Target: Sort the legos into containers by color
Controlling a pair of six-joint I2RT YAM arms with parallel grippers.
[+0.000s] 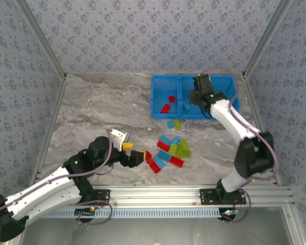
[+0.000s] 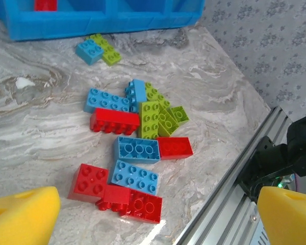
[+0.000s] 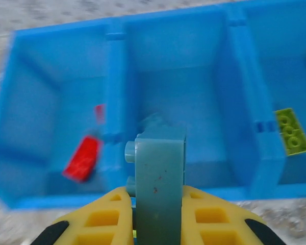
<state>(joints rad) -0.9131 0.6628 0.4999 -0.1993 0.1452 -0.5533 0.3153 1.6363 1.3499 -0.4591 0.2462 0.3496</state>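
Observation:
My left gripper moves over the brick and lowers its open fingers next. The square red brick (image 1: 148, 155) sits below at the pile's edge, with bare table beside it.
A loose pile of red, light blue and lime green legos (image 1: 171, 150) lies on the marble table in front of the blue bin (image 1: 166, 77). My left gripper (image 1: 134, 152) hangs open just left of the pile. Its yellow fingers (image 2: 23, 214) are high above the table with nothing between them. My right gripper (image 3: 158, 204) is shut on a light blue brick (image 3: 159, 168), held upright over the bin's middle compartment (image 3: 178, 92). Red bricks (image 3: 81, 158) lie in the left compartment and a green brick (image 3: 290, 131) in the right one.
A light blue and a green brick (image 1: 173, 123) sit together on the table just in front of the bin. The aluminium rail (image 1: 194, 196) runs along the near table edge, close to the pile. Patterned walls enclose the table on three sides.

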